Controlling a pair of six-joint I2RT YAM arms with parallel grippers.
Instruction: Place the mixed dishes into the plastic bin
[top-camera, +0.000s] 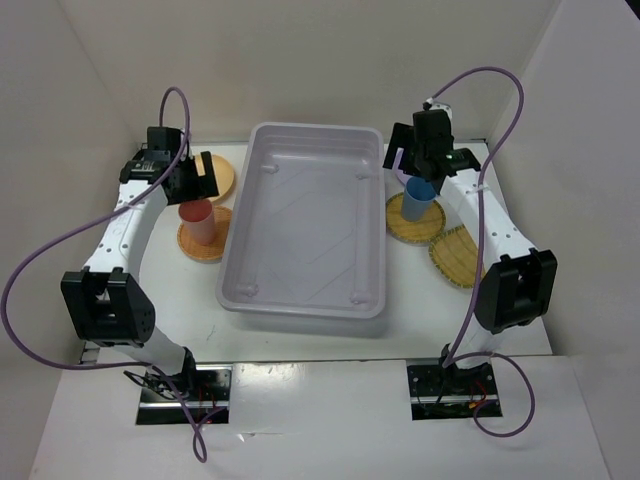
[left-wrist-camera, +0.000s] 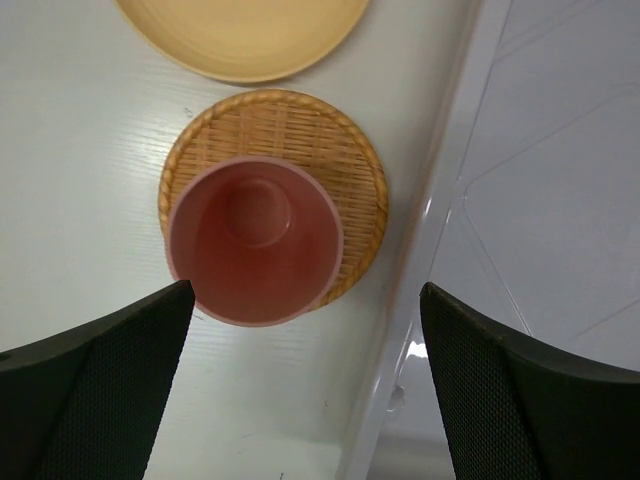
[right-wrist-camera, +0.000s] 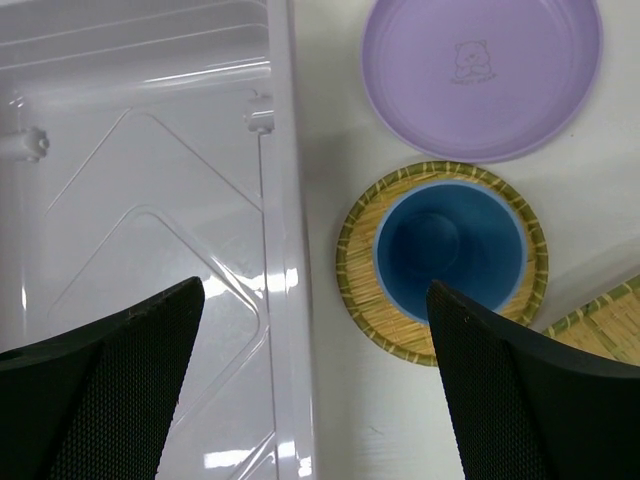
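Next I need to bring my left gripper down to the salmon-pink cup's bin-side rim (top-camera: 213, 208) (left-wrist-camera: 340, 240), one finger inside and one outside.
The empty plastic bin (top-camera: 310, 220) lies mid-table. Left of it, a salmon-pink cup (top-camera: 197, 222) stands upright on a woven plate (top-camera: 205, 245), with an orange-tan plate (top-camera: 222, 176) behind. My left gripper (top-camera: 200, 175) hovers open above them; its wrist view shows the cup (left-wrist-camera: 255, 240) just ahead of the open fingers (left-wrist-camera: 305, 330). Right of the bin, a blue cup (top-camera: 420, 200) stands on a woven plate (top-camera: 412, 225). My right gripper (top-camera: 420, 165) hovers open above it (right-wrist-camera: 315, 300); a lavender plate (right-wrist-camera: 480, 75) lies beyond the blue cup (right-wrist-camera: 450, 250).
A second yellow woven plate (top-camera: 455, 255) lies at the right, near the right arm. White walls close in the table at the back and on both sides. The bin's wall (left-wrist-camera: 450, 200) runs right beside the salmon cup's plate, and its rim (right-wrist-camera: 280, 230) beside the blue cup's plate.
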